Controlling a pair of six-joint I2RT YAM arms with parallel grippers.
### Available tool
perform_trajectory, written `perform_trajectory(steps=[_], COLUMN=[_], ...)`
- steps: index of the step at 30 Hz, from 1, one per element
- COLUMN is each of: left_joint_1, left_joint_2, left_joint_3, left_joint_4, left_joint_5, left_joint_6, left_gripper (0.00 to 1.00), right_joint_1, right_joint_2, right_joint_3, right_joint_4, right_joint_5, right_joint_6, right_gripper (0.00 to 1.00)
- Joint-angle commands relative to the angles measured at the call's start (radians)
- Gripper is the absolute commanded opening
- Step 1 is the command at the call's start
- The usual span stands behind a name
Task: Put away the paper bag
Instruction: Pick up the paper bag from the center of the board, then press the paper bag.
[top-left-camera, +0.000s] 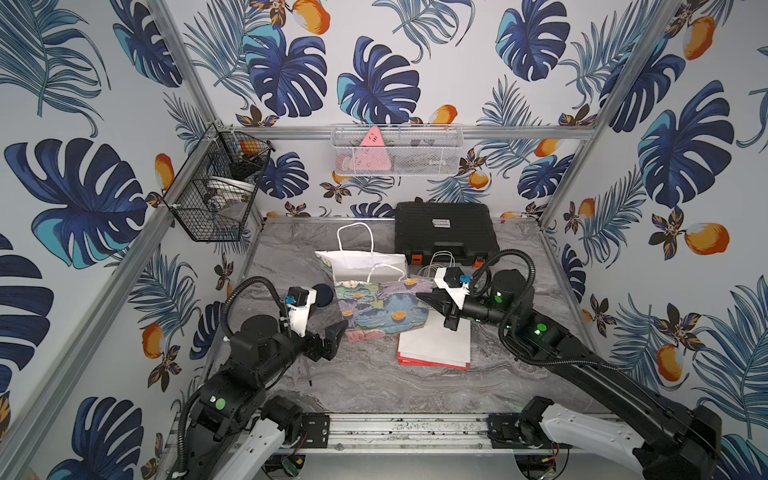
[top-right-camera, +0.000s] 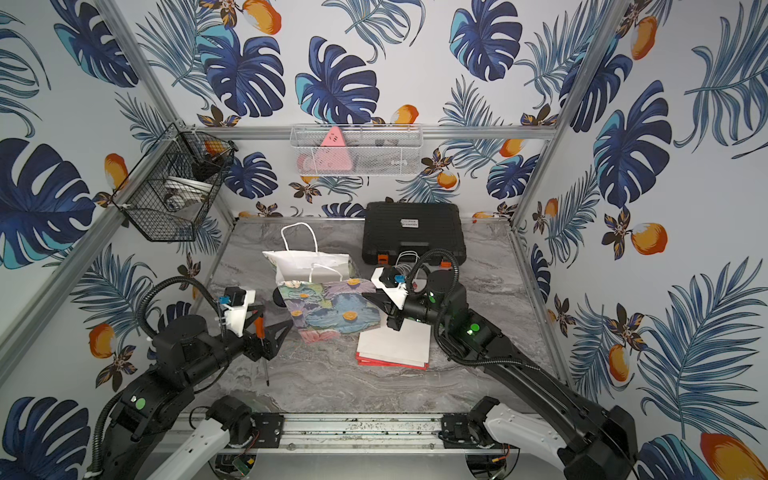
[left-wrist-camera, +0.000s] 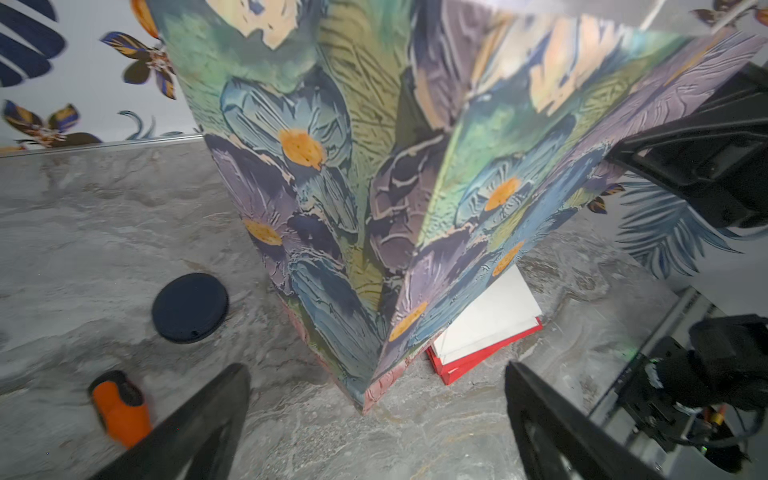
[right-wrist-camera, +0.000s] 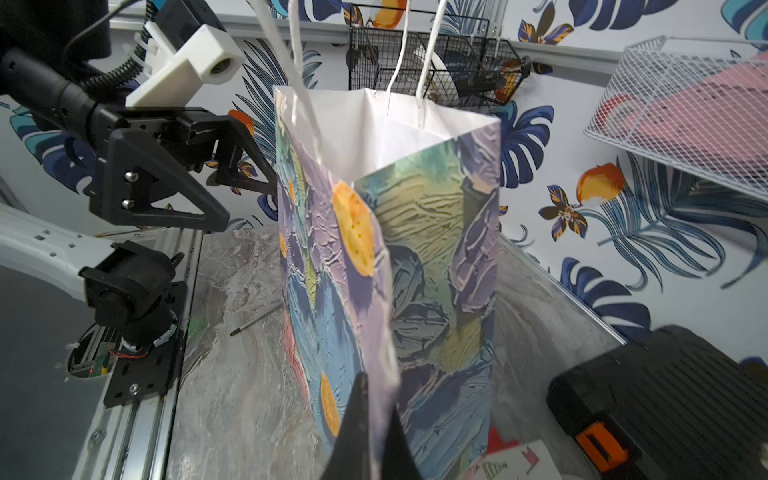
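The robot needs to lower the raised bag back over the flat red and white paper bag (top-left-camera: 434, 345) next and release the raised bag's side edge, since the flat bag is below the right gripper and slightly back.
The paper bag (top-left-camera: 382, 307) (top-right-camera: 328, 309) has a blue and purple flower print, a white inside and white cord handles. It is held upright above the middle of the table with its mouth open. My right gripper (top-left-camera: 420, 296) (right-wrist-camera: 376, 395) is shut on a folded side edge of the paper bag (right-wrist-camera: 415, 249). My left gripper (top-left-camera: 332, 332) (left-wrist-camera: 377, 370) is open beside the lower left corner of the paper bag (left-wrist-camera: 374, 187), with nothing between its fingers.
A black case (top-left-camera: 446, 232) lies at the back. A flat red and white paper bag lies by the flowered bag's base. A dark disc (left-wrist-camera: 190, 307) and an orange-handled screwdriver (left-wrist-camera: 120, 409) are to the left. A black wire basket (top-left-camera: 216, 187) and a white mesh basket (top-left-camera: 397, 149) hang on the walls.
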Motion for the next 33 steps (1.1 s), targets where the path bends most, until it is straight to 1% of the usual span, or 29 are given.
perform_trajectory(steps=[1, 4, 7, 10, 13, 14, 16, 19, 23, 26, 28, 31, 33], left_joint_1=[0.001, 0.001, 0.0, -0.001, -0.026, -0.052, -0.117, -0.248, -0.379, -0.434, -0.46, -0.488, -0.495], left_joint_2=[0.049, 0.117, 0.147, 0.163, 0.201, 0.214, 0.242, 0.28, 0.276, 0.26, 0.235, 0.192, 0.183], left_joint_3=[-0.081, -0.184, -0.291, -0.359, -0.383, -0.378, -0.382, -0.382, -0.415, -0.455, -0.477, -0.515, -0.542], left_joint_4=[0.171, 0.368, 0.56, 0.642, 0.66, 0.655, 0.657, 0.647, 0.638, 0.635, 0.631, 0.622, 0.623], left_joint_5=[0.243, 0.34, 0.365, 0.359, 0.341, 0.31, 0.21, 0.054, -0.178, -0.296, -0.343, -0.381, -0.392], left_joint_6=[0.009, -0.078, -0.163, -0.185, -0.204, -0.206, -0.223, -0.225, -0.245, -0.269, -0.302, -0.332, -0.339], left_gripper=[0.99, 0.99, 0.98, 0.97, 0.93, 0.93, 0.93, 0.91, 0.87, 0.87, 0.9, 0.95, 0.97], right_joint_1=[-0.001, -0.001, -0.001, -0.001, -0.001, -0.001, 0.0, 0.0, -0.002, -0.001, -0.001, -0.001, 0.0], right_joint_2=[-0.109, -0.208, -0.258, -0.251, -0.223, -0.217, -0.214, -0.219, -0.235, -0.252, -0.259, -0.261, -0.253], right_joint_3=[-0.061, -0.136, -0.168, -0.166, -0.154, -0.153, -0.158, -0.168, -0.185, -0.222, -0.234, -0.236, -0.233], right_joint_4=[-0.18, -0.218, -0.243, -0.272, -0.296, -0.301, -0.298, -0.303, -0.336, -0.29, -0.261, -0.252, -0.254], right_joint_5=[0.145, 0.187, 0.205, 0.208, 0.202, 0.204, 0.212, 0.219, 0.228, 0.222, 0.214, 0.207, 0.199], right_joint_6=[0.056, 0.089, 0.106, 0.106, 0.11, 0.112, 0.118, 0.127, 0.146, 0.171, 0.182, 0.174, 0.167], right_gripper=[0.0, 0.0, 0.03, 0.09, 0.18, 0.23, 0.32, 0.35, 0.36, 0.34, 0.32, 0.28, 0.27])
